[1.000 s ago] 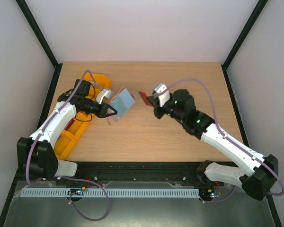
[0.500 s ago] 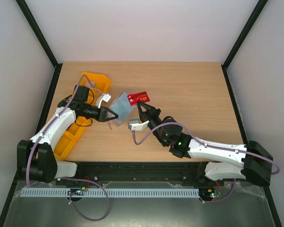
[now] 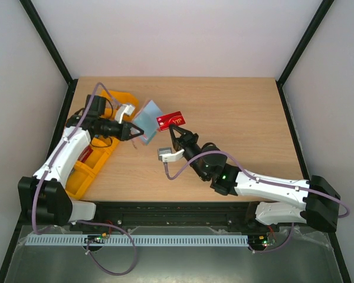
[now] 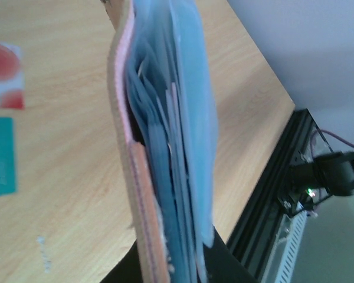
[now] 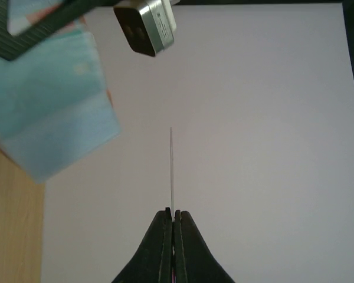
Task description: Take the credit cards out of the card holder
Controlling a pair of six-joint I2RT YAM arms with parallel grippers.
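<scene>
The left gripper draws back and down next to release the card holder (image 3: 146,121), as the bare tabletop by the near bar (image 3: 185,185) lies below that gripper, toward my base.
My left gripper (image 3: 133,131) is shut on the card holder (image 3: 146,121) and holds it tilted above the table, grey-blue inside showing. In the left wrist view the holder (image 4: 165,147) stands edge-on, reddish-brown outside, between my left gripper's (image 4: 174,262) jaws. My right gripper (image 3: 178,132) is shut on a red credit card (image 3: 170,119) just right of the holder. In the right wrist view that card (image 5: 171,171) shows edge-on in my right gripper (image 5: 173,213). A teal card (image 4: 1,156) and a pale card with a red round mark (image 4: 5,76) lie on the table.
Orange plastic bins (image 3: 94,158) stand at the left edge of the table beneath my left arm. The right arm lies across the near middle. The black frame rail (image 4: 295,177) runs along the table's near edge.
The right arm turned its gripper about a quarter turn, still holding the red card. The left gripper drew the holder back and to the left.
</scene>
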